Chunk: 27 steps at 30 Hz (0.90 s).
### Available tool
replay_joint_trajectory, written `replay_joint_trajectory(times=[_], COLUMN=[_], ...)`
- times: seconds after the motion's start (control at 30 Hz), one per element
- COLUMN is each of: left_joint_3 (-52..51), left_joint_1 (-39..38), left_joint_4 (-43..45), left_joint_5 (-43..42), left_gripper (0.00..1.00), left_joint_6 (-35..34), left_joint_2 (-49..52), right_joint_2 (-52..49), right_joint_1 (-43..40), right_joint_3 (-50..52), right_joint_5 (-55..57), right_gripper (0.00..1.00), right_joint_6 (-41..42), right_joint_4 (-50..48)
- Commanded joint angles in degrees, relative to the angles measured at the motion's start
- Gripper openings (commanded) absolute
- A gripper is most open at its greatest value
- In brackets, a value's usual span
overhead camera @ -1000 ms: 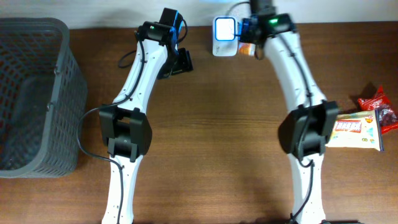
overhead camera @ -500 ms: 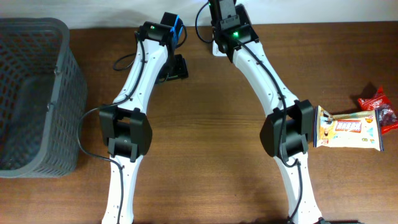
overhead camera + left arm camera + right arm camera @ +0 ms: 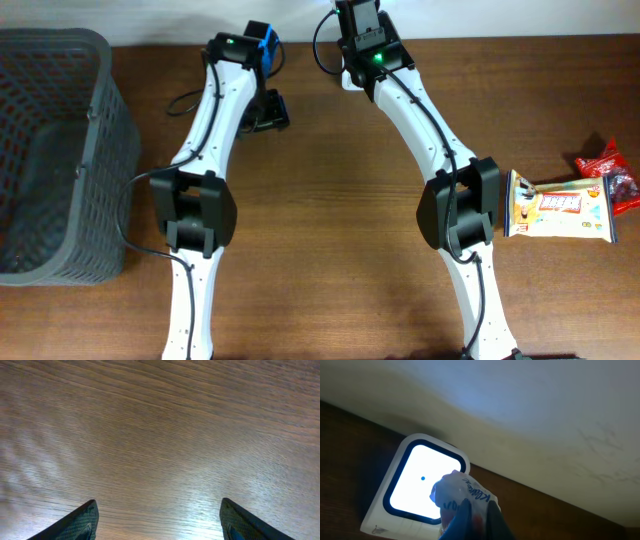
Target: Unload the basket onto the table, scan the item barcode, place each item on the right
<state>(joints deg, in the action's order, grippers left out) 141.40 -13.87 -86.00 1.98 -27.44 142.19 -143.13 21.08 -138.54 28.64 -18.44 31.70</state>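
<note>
I will next swing my right gripper toward the right in the overhead view, away from the scanner (image 3: pixel 347 81) and over the red packet. I will let go of the item where packs already lie.
In the right wrist view my right gripper (image 3: pixel 480 503) is shut on the item (image 3: pixel 461 491), a small white wrapper with blue lettering. It is held right in front of the lit window of the white barcode scanner (image 3: pixel 415 485). From overhead the right arm covers the item and most of the scanner (image 3: pixel 347 81) at the table's back edge. My left gripper (image 3: pixel 270 110) hovers left of the scanner. In the left wrist view it (image 3: pixel 158 502) stands open over bare wood with nothing between its fingers.
A dark mesh basket (image 3: pixel 55 150) stands at the table's left edge. A flat snack pack (image 3: pixel 562 206) and a red packet (image 3: pixel 606 172) lie at the far right. A pale wall runs behind the scanner.
The right arm has swung left with the item, and now covers the scanner in the overhead view. The left arm has shifted slightly left.
</note>
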Motion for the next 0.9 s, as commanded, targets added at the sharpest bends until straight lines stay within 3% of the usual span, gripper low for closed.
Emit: replay_joint_trajectory(times=[0.0, 0.07, 0.17, 0.33, 0.47, 0.63, 0.7, 0.77, 0.87], left_joint_3=[1.1, 1.1, 1.1, 1.1, 1.1, 1.1, 1.1, 1.1, 1.1], left_joint_1=[0.3, 0.3, 0.3, 0.3, 0.1, 0.1, 0.1, 0.1, 0.1], left_joint_4=[-0.2, -0.2, -0.2, -0.2, -0.2, -0.2, -0.2, -0.3, -0.7], left_joint_5=[0.8, 0.8, 0.9, 0.8, 0.8, 0.8, 0.8, 0.6, 0.6], left_gripper=[0.76, 0.77, 0.78, 0.78, 0.78, 0.78, 0.78, 0.78, 0.77], left_joint_6=[0.7, 0.7, 0.7, 0.7, 0.7, 0.7, 0.7, 0.7, 0.7], left_joint_2=[0.0, 0.0, 0.0, 0.0, 0.0, 0.0, 0.0, 0.0, 0.0], right_joint_2=[-1.0, -0.9, 0.8, 5.6, 10.4, 12.3, 12.1, 12.1, 12.1], right_joint_1=[0.3, 0.1, -1.2, -4.0, -9.0, -17.5, -21.4, -26.8, -32.8], right_joint_3=[-0.9, -0.9, -0.9, -0.9, -0.9, -0.9, -0.7, -0.6, -0.6], right_joint_5=[5.3, 11.9, 16.3, 22.0, 21.4, 19.6, 19.5, 16.2, 8.7], right_gripper=[0.04, 0.04, 0.04, 0.04, 0.04, 0.04, 0.04, 0.04, 0.04], right_joint_6=[-0.2, 0.2, 6.9, 16.6, 29.6, 33.1, 40.1, 45.9, 45.9], right_joint_4=[0.2, 0.2, 3.9, 19.1, 34.4, 49.0, 54.4, 58.4, 59.0])
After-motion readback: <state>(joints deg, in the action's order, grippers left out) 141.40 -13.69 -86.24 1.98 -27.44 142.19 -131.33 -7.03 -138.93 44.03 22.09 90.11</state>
